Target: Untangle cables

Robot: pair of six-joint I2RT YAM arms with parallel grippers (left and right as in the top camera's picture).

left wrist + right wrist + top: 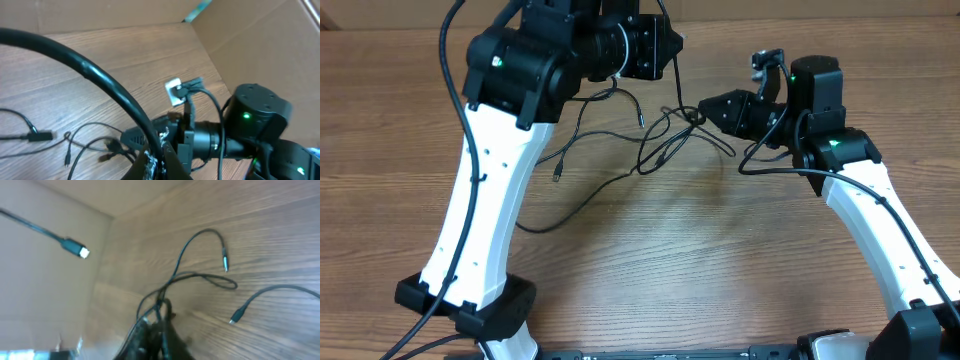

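Observation:
My left gripper moves toward the open tabletop to its left in the overhead view next, drawing its cable from the knot, then releases the cable.
Several thin black cables lie knotted on the wooden table, their loose ends trailing left to plugs. My left gripper is shut on one cable, which runs in a slack curve to its fingers. In the overhead view this gripper is raised at the back centre, and the strand hangs down from it to the knot. My right gripper is at the knot's right side. In the right wrist view it is shut on a bunch of cables. Silver-tipped plugs lie loose.
A cardboard wall stands along the back and also shows in the left wrist view. One plug hangs in the air in front of it. The right arm is close to my left gripper. Both arm bases stand at the front edge.

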